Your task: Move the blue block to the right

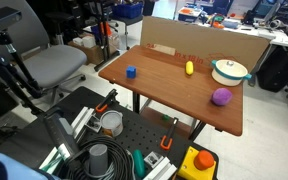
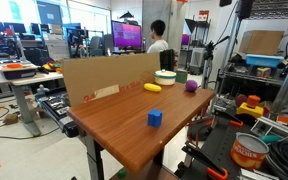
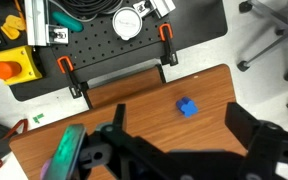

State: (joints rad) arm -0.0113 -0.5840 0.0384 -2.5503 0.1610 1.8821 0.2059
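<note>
I need to lower my open gripper onto the blue block (image 1: 130,72) (image 3: 187,107) and turn it square with the table edge, because the block is well below my fingers.
The blue block (image 1: 130,72) is a small deep-blue cube standing alone on the wooden table (image 1: 169,95), near one end. It shows in both exterior views (image 2: 155,118). In the wrist view the blue block (image 3: 187,107) lies on the wood between and below my two black fingers. My gripper (image 3: 180,120) is open and empty, well above the block and not touching it. I cannot make the gripper out in exterior view 1, but its fingers show at the top edge of exterior view 2, towards the right.
A yellow oblong piece (image 1: 189,68), a purple ball (image 1: 221,96) and a white bowl (image 1: 229,71) sit further along the table. A cardboard wall (image 1: 184,45) lines the back edge. Red clamps (image 3: 68,67) grip the edge of a black perforated board holding a yellow emergency-stop box (image 3: 9,65).
</note>
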